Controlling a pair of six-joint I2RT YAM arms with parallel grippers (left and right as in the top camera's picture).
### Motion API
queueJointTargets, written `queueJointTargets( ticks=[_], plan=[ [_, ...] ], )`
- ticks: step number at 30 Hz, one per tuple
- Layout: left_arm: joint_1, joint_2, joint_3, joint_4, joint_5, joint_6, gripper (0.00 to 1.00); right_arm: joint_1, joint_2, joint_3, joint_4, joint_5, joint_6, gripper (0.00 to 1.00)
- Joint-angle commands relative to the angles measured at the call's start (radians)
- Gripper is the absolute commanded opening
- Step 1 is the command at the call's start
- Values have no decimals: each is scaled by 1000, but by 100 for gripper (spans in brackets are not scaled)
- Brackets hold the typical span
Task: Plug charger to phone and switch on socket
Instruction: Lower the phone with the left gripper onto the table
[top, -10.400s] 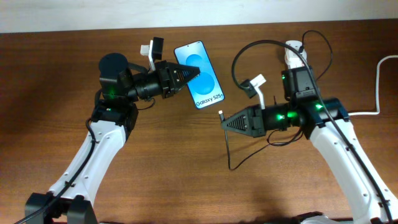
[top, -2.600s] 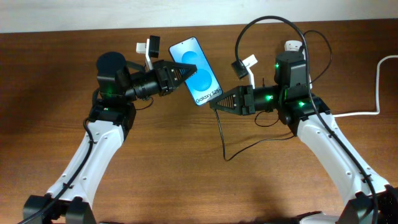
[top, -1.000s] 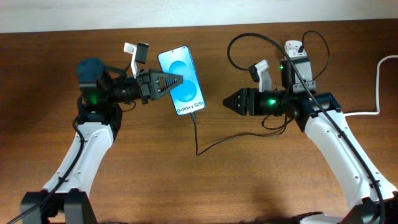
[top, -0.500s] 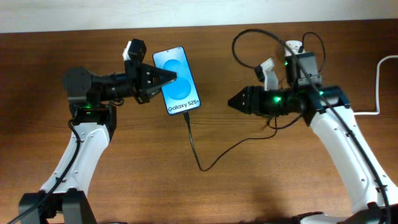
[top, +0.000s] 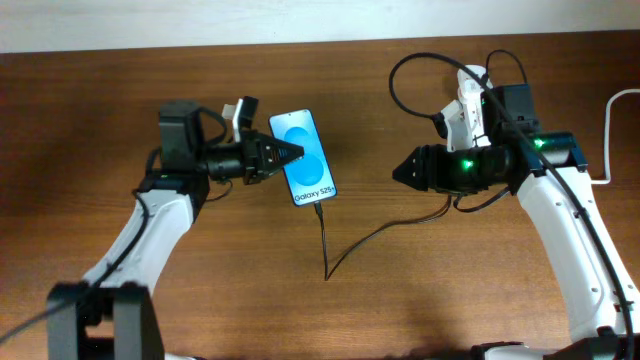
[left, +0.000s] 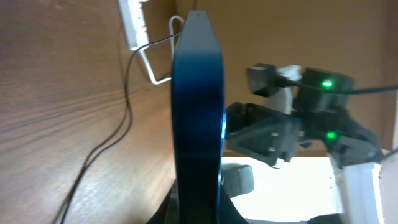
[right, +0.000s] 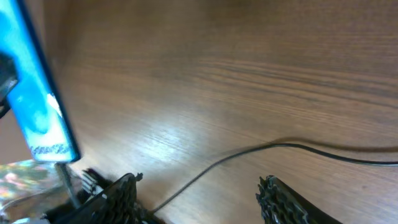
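Note:
The phone (top: 308, 158) goes down in my left gripper to the bare tabletop beneath for release next, since the charger is already plugged into its bottom end.
My left gripper (top: 288, 156) is shut on the left edge of the phone (top: 308, 158), holding it above the table with its blue screen facing up. The charger (top: 330, 262), a thin black cable, is plugged into the phone's bottom end and loops over the table toward the right. My right gripper (top: 400, 172) stands open right of the phone, nothing between its fingers. The white socket (left: 132, 22) lies at the back, partly behind my right arm in the overhead view. In the right wrist view the phone (right: 37, 106) hangs at the left and the charger (right: 249, 154) runs between my open fingers (right: 115, 198).
The thick white lead (top: 612, 130) runs off the right side of the wooden table (top: 250, 290). The slack black cable lies in loops near the socket and across the middle.
The left gripper has carried the phone a little left and toward the front, cable still attached. The right gripper has drawn back to the right, away from the phone.

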Motion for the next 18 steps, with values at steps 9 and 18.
queueJointTargets(
  ticks=[9,18],
  plan=[
    [-1,282,13,250,92,100,1,-4,-2,19,-41,99,-91,61],
    [-1,454,17,283,27,115,3,-4,-2,19,-47,99,-91,61]
  ],
)
